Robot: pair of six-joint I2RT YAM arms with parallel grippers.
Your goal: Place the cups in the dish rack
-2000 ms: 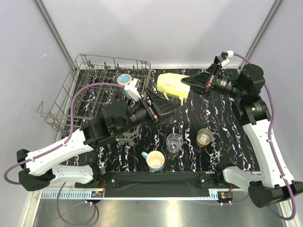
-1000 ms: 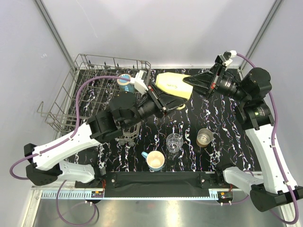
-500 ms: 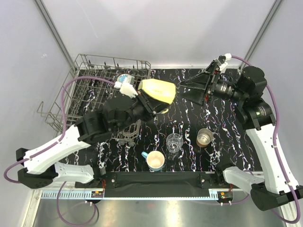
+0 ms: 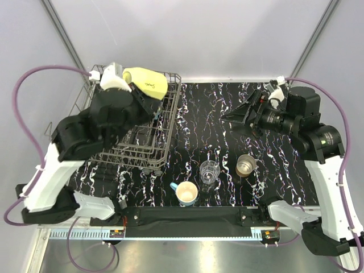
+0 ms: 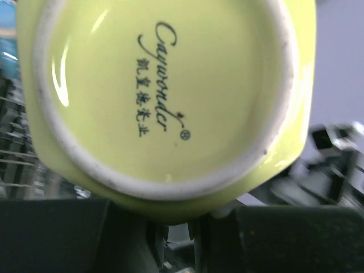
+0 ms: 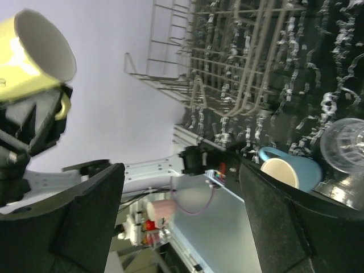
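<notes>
My left gripper still holds the yellow mug (image 4: 147, 82) above the dish rack, so next it should lower and tilt downward to release the mug onto the rack's wire bottom.
A yellow mug (image 4: 147, 82) hangs over the back of the dish rack (image 4: 136, 157), with my left gripper (image 4: 140, 98) shut on it. Its printed base (image 5: 159, 96) fills the left wrist view above the closed fingers (image 5: 213, 239). My right gripper (image 4: 234, 116) is open and empty over the middle right of the table. Through it I see the yellow mug (image 6: 28, 57) and the dish rack (image 6: 239, 74). On the table stand a light-blue mug (image 4: 186, 193), a clear glass tumbler (image 4: 209, 170) and a metal cup (image 4: 245, 165). The teal mug is mostly hidden.
The table top (image 4: 216, 108) is black with white marbling. The left arm (image 4: 74, 142) reaches across the rack's left half. Grey walls close the back and both sides. A dark bar (image 4: 187, 215) runs along the front edge between the arm bases.
My right gripper opened and let go of the yellow mug, then drew back right. The left arm swung the mug from the table's middle to above the rack's back.
</notes>
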